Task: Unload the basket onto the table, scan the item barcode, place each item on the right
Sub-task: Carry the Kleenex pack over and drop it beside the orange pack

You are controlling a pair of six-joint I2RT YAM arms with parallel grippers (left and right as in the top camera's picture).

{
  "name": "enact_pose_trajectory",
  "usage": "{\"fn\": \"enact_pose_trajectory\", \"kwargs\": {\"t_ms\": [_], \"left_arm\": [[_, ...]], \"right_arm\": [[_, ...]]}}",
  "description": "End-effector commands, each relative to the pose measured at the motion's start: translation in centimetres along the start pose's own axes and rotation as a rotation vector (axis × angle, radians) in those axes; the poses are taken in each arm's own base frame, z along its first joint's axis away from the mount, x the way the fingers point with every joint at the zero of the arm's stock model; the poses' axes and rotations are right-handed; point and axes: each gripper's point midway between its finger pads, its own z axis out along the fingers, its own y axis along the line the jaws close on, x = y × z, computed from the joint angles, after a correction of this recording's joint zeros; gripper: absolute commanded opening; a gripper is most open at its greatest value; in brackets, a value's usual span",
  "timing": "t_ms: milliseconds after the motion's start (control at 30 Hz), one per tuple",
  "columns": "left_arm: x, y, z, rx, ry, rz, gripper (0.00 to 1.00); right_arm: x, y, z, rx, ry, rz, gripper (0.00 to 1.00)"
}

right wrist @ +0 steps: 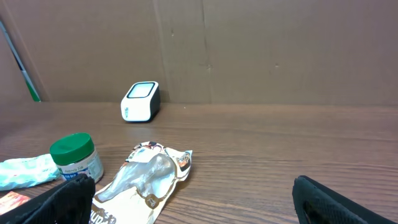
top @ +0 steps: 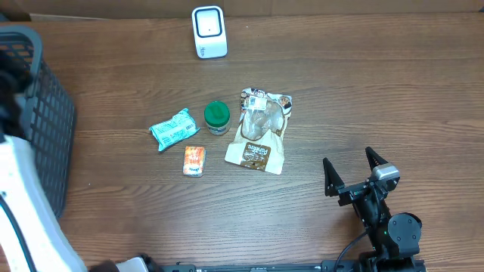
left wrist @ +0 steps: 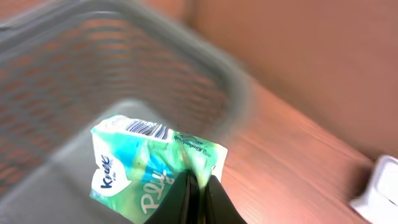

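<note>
My left gripper swings to the right in the overhead view next, lowers and releases the pack (left wrist: 140, 168), since bare wood lies beside the snack bag's near end.
My left gripper (left wrist: 199, 194) is shut on a corner of a green and teal tissue pack (left wrist: 140, 168), which hangs over the grey basket (left wrist: 74, 74) with its barcode (left wrist: 147, 129) facing the camera. The white scanner (top: 209, 32) stands at the table's far edge; the left wrist view shows its corner (left wrist: 379, 190) at the lower right. In the overhead view the left gripper itself is hidden at the left edge. Near the front right, my right gripper (top: 349, 160) is open and holds nothing. From the right wrist view the scanner (right wrist: 140, 101) is far ahead.
The dark mesh basket (top: 34, 128) fills the table's left side. In the middle lie another teal pack (top: 174, 128), a green-lidded jar (top: 217, 117), a brown snack bag (top: 261, 134) and a small orange packet (top: 194, 161). Cardboard walls (right wrist: 249, 50) stand behind.
</note>
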Motion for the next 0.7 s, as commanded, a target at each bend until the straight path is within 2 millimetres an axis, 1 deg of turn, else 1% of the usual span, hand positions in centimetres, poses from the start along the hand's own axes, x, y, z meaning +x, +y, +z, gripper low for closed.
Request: {"fn": "enact_pose_trajectory", "kwargs": {"t_ms": [0, 67, 133, 200, 267, 300, 400, 467, 567, 667], "left_arm": [[3.0, -7.4, -4.4, 0.205, 0.052, 0.090, 0.04], [6.3, -10.7, -5.6, 0.274, 0.136, 0.178, 0.04], [10.6, -13.7, -6.4, 0.333, 0.236, 0.286, 0.04], [14.9, -15.8, -7.0, 0.368, 0.336, 0.394, 0.04], [19.2, -17.2, -7.4, 0.390, 0.429, 0.494, 0.04], [21.6, -17.9, -7.6, 0.401, 0.479, 0.554, 0.04], [27.8, -19.3, -8.0, 0.428, 0.583, 0.728, 0.04], [31.5, -19.8, -8.1, 0.443, 0.633, 0.851, 0.04], [36.0, -20.2, -8.4, 0.460, 0.691, 0.990, 0.04], [39.4, -20.2, -8.7, 0.456, 0.738, 1.102, 0.04]], "right_arm": [[0.2, 0.0, 0.0, -0.001, -0.003, 0.008, 1.00], [0.2, 0.0, 0.0, -0.001, -0.003, 0.008, 1.00], [0.2, 0.0, 0.0, -0.001, -0.003, 0.008, 1.00], [0.2, 0.0, 0.0, -0.001, -0.003, 0.008, 1.00], [0.2, 0.0, 0.0, -0.001, -0.003, 0.008, 1.00], [0.2, 0.0, 0.0, -0.001, -0.003, 0.008, 1.00], [0.2, 0.0, 0.0, -0.001, -0.003, 0.008, 1.00], [0.2, 0.0, 0.0, -0.001, -0.003, 0.007, 1.00], [0.2, 0.0, 0.0, -0.001, -0.003, 0.008, 1.00], [0.2, 0.0, 0.0, -0.001, -0.003, 0.008, 1.00]]}}
